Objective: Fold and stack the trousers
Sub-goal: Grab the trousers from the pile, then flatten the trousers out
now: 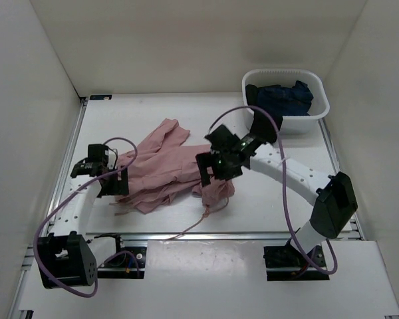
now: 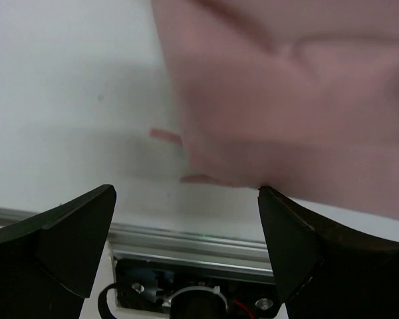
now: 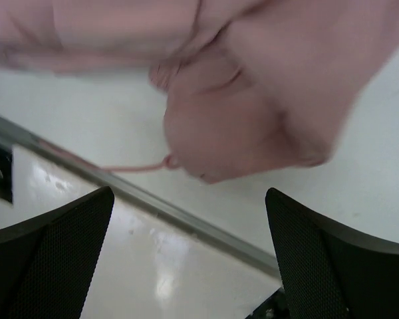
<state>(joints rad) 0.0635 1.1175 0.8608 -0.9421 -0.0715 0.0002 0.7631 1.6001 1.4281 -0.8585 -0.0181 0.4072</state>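
My right gripper will next move down with a slight turn to the bunched end of the trousers, until its open fingers are on both sides of the folds.
The dusty-pink trousers (image 1: 163, 166) lie crumpled on the white table, left of centre, with a thin drawstring (image 1: 198, 220) trailing toward the front rail. My left gripper (image 1: 113, 183) hovers at the trousers' left edge. In the left wrist view it (image 2: 186, 199) is open and empty, with pink fabric (image 2: 292, 100) ahead to the right. My right gripper (image 1: 219, 175) hovers over the trousers' right end. In the right wrist view it (image 3: 189, 199) is open and empty, with bunched pink fabric (image 3: 253, 106) and the drawstring (image 3: 120, 167) beyond the fingertips.
A white basket (image 1: 317, 115) at the back right holds a dark navy-blue garment (image 1: 286, 98). A metal rail (image 1: 206, 234) runs along the table's front edge. White walls enclose the left, back and right sides.
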